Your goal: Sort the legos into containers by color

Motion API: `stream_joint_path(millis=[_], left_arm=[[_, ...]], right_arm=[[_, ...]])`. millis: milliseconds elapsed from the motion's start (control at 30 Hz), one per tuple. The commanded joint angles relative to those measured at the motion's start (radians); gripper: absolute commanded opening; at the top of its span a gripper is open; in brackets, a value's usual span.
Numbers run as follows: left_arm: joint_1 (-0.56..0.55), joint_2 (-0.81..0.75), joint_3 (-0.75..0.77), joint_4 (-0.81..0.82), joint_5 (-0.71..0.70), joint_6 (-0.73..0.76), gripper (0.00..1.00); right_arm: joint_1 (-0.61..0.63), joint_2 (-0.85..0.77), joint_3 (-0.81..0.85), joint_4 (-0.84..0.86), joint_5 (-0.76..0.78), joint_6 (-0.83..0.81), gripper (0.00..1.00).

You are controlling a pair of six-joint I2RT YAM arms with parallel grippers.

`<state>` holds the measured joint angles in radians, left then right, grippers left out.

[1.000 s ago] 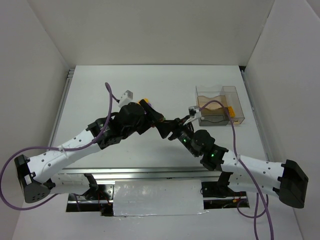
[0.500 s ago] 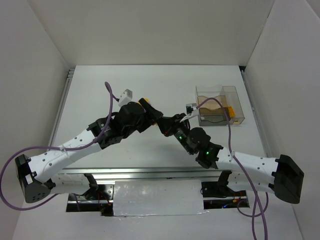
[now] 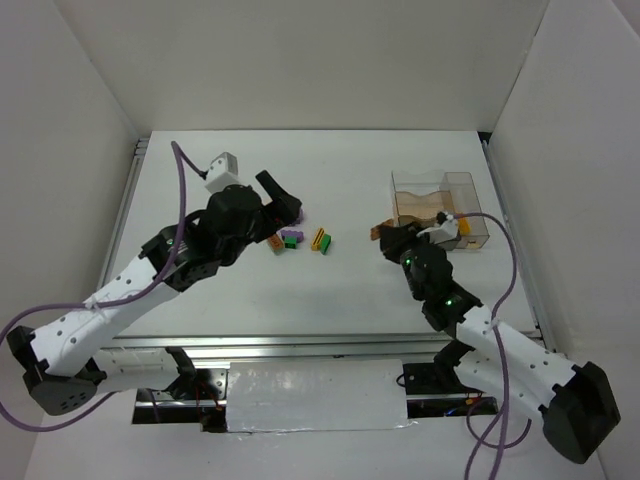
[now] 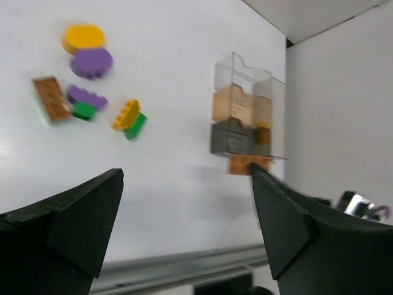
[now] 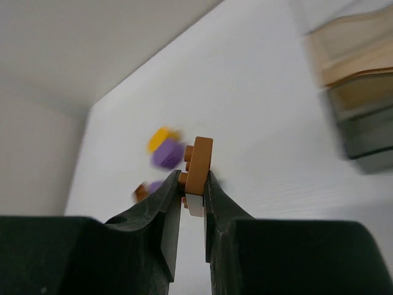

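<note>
My right gripper goes to the right in the top view over the dark grey compartment [image 5: 368, 129] next and releases the lego, since it hangs outside the container.
Several legos lie in a loose group mid-table: a yellow-and-green pair [image 3: 320, 240], a purple-and-green pair [image 3: 291, 238] and a brown plate [image 4: 52, 98]. Beside them lie a round yellow piece [image 4: 83, 37] and a round purple piece [image 4: 91, 61]. My left gripper [image 3: 282, 200] hangs open just behind the group, holding nothing. My right gripper [image 5: 193, 184] is shut on an orange-brown lego [image 5: 198, 163], held on edge above the table just left of the clear divided container [image 3: 440, 210]. Inside the container an orange piece [image 4: 263, 135] shows.
The white walls close in on the left, back and right. A metal rail [image 3: 300, 345] runs along the near table edge between the arm bases. A purple cable [image 3: 185, 180] loops over the left arm.
The arms, which met over the group, have parted. The right gripper shut on the orange-brown lego and carried it right toward the container. The left gripper opened wide and drew back left.
</note>
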<state>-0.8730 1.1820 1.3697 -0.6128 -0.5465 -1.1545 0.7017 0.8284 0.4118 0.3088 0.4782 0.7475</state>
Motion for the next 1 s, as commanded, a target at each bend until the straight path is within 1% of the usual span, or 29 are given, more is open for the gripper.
stream_joint_path(millis=[0, 100, 133, 233, 267, 300, 333, 367, 567, 733, 833, 967], left_arm=[[0.015, -0.097, -0.038, -0.031, -0.078, 0.174, 0.99], [0.017, -0.143, -0.092, -0.076, -0.099, 0.203, 1.00], [0.019, -0.154, -0.110, -0.077, -0.102, 0.213, 1.00], [0.022, -0.179, -0.178, -0.094, -0.098, 0.228, 1.00], [0.022, -0.182, -0.187, -0.100, -0.093, 0.231, 0.99], [0.023, -0.183, -0.193, -0.107, -0.087, 0.230, 1.00], [0.025, -0.186, -0.202, -0.114, -0.072, 0.234, 0.99], [0.025, -0.188, -0.219, -0.113, -0.064, 0.239, 1.00], [0.029, -0.185, -0.277, -0.099, -0.018, 0.279, 1.00], [0.034, -0.194, -0.304, -0.122, -0.049, 0.279, 1.00], [0.035, -0.196, -0.305, -0.162, -0.095, 0.269, 1.00], [0.045, -0.197, -0.311, -0.182, -0.128, 0.260, 0.99]], right_arm=[[-0.247, -0.014, 0.059, -0.296, 0.014, 0.114, 0.00], [-0.368, 0.020, 0.103, -0.374, -0.027, 0.113, 0.00], [-0.439, 0.032, 0.132, -0.388, -0.038, 0.118, 0.00], [-0.530, 0.116, 0.203, -0.427, -0.099, 0.118, 0.00], [-0.577, 0.171, 0.220, -0.431, -0.116, 0.116, 0.00], [-0.599, 0.202, 0.240, -0.442, -0.160, 0.113, 0.00], [-0.617, 0.228, 0.257, -0.442, -0.161, 0.113, 0.00], [-0.640, 0.279, 0.284, -0.438, -0.193, 0.110, 0.00], [-0.685, 0.428, 0.376, -0.413, -0.239, 0.118, 0.00], [-0.694, 0.549, 0.445, -0.421, -0.240, 0.131, 0.06], [-0.694, 0.581, 0.464, -0.448, -0.228, 0.144, 0.07], [-0.696, 0.557, 0.414, -0.410, -0.231, 0.174, 0.11]])
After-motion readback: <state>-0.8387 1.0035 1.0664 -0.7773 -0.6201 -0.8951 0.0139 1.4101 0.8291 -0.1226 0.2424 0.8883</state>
